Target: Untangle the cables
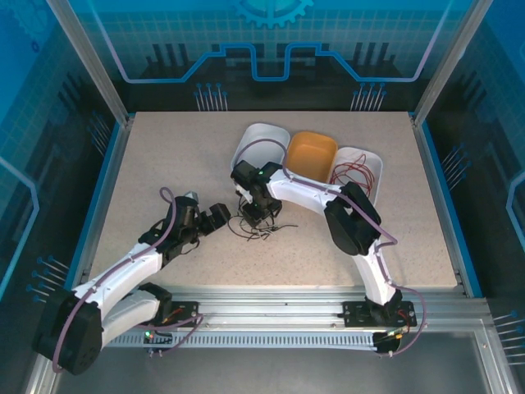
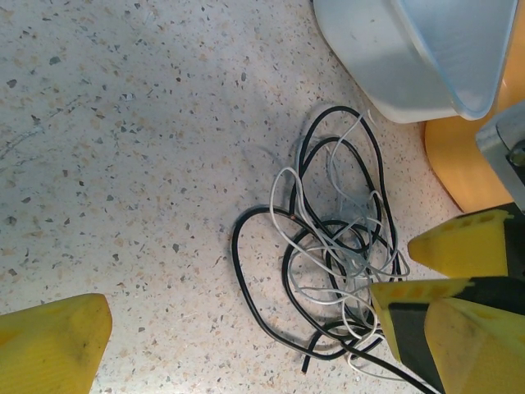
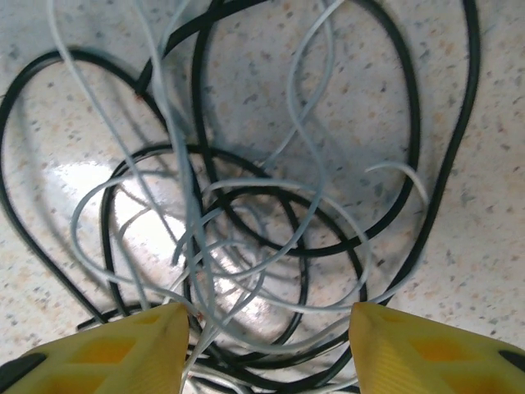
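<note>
My right gripper needs to move slightly away from my base next, over the tangle. Then it should close on the white wire.
The cables (image 1: 264, 227) lie as a loose tangle of thin black and white loops on the speckled table. In the left wrist view the cables (image 2: 332, 250) spread just right of centre, and in the right wrist view the cables (image 3: 246, 205) lie directly under the camera. My right gripper (image 1: 255, 212) hangs right over the tangle, open; in its own view my right gripper (image 3: 267, 349) has white strands running loosely between the yellow fingers (image 3: 115, 353), not pinched. My left gripper (image 1: 218, 216) stands wide open just left of the tangle; its far finger (image 2: 459, 328) overlaps the tangle's edge.
Three tubs stand behind the tangle: a white tub (image 1: 261, 141), an orange tub (image 1: 312, 154) and a second white tub (image 1: 361, 160) with thin red wires (image 1: 354, 174) in it. The first white tub (image 2: 410, 57) is close to the cables. Open tabletop (image 1: 164, 156) lies left.
</note>
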`<state>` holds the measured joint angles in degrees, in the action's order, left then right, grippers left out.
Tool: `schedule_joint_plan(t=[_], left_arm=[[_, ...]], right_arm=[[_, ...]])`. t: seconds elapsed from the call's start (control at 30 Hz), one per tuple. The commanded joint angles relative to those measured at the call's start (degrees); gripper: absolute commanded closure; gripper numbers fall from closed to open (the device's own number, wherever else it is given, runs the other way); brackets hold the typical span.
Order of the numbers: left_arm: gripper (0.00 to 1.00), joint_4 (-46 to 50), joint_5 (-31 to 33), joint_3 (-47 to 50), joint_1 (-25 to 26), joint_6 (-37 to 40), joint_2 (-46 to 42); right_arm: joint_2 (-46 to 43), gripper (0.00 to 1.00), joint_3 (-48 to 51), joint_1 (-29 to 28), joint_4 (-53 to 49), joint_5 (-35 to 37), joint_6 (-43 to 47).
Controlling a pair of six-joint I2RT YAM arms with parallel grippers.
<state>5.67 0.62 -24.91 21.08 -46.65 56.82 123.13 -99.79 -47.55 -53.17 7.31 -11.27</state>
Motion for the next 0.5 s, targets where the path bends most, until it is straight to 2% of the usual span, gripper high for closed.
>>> schedule_joint_plan(t=[0.0, 0.1, 0.17, 0.37, 0.47], left_arm=[[0.01, -0.7, -0.8, 0.6, -0.7, -0.6, -0.7], [0.01, -0.7, -1.0, 0.6, -0.8, -0.6, -0.6], [0.01, -0.8, -1.2, 0.6, -0.8, -0.5, -0.7], [0.01, -0.6, -1.4, 0.6, -0.9, -0.7, -0.7], [0.01, -0.6, -1.3, 0.6, -1.0, -0.6, -0.7]], right_arm=[[2.2, 0.45, -2.6, 0.6, -1.3, 2.0, 1.0], [3.5, 0.47, -3.7, 0.7, -1.0, 1.7, 1.2], [4.2, 0.54, -4.4, 0.9, -0.7, 1.1, 1.2], [2.8, 0.86, -5.0, 1.1, -0.5, -0.3, 0.8], [0.2, 0.93, -4.5, 1.0, -0.3, -0.6, 0.5]])
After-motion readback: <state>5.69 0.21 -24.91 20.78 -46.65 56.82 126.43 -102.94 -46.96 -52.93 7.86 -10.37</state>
